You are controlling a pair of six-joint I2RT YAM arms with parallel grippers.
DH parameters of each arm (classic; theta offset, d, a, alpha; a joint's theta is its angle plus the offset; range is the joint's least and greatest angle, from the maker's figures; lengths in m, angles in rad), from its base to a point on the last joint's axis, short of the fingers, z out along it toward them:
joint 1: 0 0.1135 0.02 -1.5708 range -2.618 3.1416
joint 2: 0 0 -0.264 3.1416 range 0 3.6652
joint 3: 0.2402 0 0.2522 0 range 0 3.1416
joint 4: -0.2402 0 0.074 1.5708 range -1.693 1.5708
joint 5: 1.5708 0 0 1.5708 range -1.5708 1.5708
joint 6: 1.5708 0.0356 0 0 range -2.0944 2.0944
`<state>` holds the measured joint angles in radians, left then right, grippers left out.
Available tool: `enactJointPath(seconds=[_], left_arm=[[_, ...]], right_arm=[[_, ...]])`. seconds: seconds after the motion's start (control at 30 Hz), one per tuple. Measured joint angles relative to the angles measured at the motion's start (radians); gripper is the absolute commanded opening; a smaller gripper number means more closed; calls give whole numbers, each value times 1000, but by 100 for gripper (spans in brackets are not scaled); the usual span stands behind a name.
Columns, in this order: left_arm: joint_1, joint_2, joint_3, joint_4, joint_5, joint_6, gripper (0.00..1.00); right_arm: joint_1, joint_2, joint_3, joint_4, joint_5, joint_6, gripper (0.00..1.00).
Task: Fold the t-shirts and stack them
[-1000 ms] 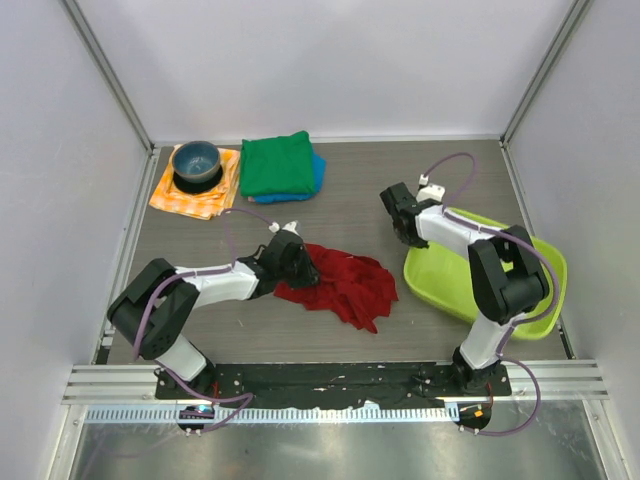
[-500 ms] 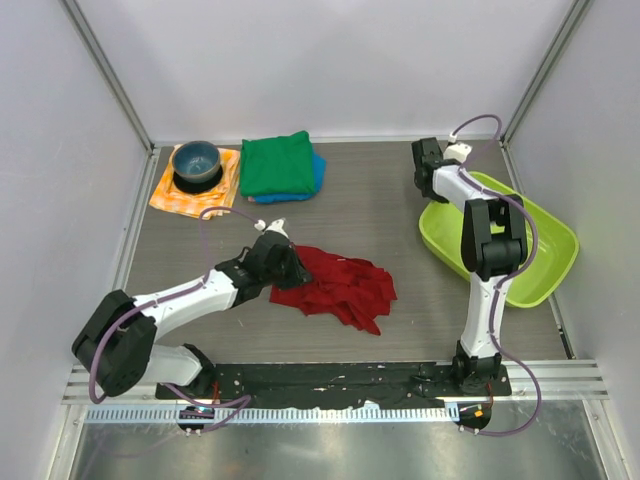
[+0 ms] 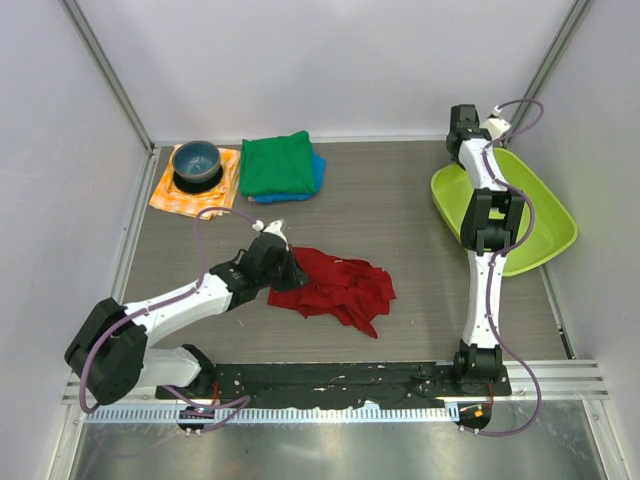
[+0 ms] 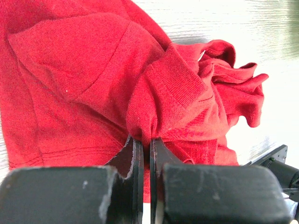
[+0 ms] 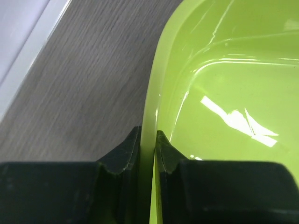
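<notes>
Next, the left gripper pulls the dark red t-shirt's pinched fold to the left in the top view, toward the bare tabletop there. It then lets go, since the t-shirt lies crumpled.
A crumpled dark red t-shirt [image 3: 342, 286] lies on the table in front of the arms. My left gripper [image 3: 291, 270] is shut on a fold at its left edge; the left wrist view shows the red cloth [image 4: 154, 93] pinched between the jaws. A folded green t-shirt [image 3: 276, 163] lies on a blue t-shirt [image 3: 317, 172] at the back. My right gripper [image 3: 462, 135] is stretched far to the back and shut on the rim of a lime green bin [image 3: 540, 215]; the right wrist view shows that rim [image 5: 154, 98] between the jaws.
A blue bowl [image 3: 196, 163] stands on an orange-and-white checked cloth [image 3: 191, 196] at the back left. Grey walls close in the table on the left, back and right.
My right arm has swung the green bin from the front right to the far right back corner. My left gripper has pulled the red shirt's edge slightly left.
</notes>
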<state>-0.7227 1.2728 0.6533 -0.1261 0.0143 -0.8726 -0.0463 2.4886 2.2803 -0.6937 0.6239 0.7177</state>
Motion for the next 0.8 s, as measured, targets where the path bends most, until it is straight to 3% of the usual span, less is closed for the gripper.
enactJointPath(seconds=[0.2, 0.33, 0.53, 0.63, 0.8], left_arm=[[0, -8, 0, 3, -14, 23, 0], [0, 16, 0, 19, -13, 32, 0], [0, 56, -2, 37, -13, 42, 0], [0, 60, -4, 43, -13, 43, 0], [0, 53, -19, 56, -13, 43, 0]], right_arm=[[-56, 82, 125, -14, -66, 81, 1], [-89, 105, 139, 48, -106, 109, 40], [-127, 153, 163, 305, -233, 126, 84], [-144, 172, 187, 429, -296, 126, 93], [-160, 158, 189, 549, -351, 127, 94]])
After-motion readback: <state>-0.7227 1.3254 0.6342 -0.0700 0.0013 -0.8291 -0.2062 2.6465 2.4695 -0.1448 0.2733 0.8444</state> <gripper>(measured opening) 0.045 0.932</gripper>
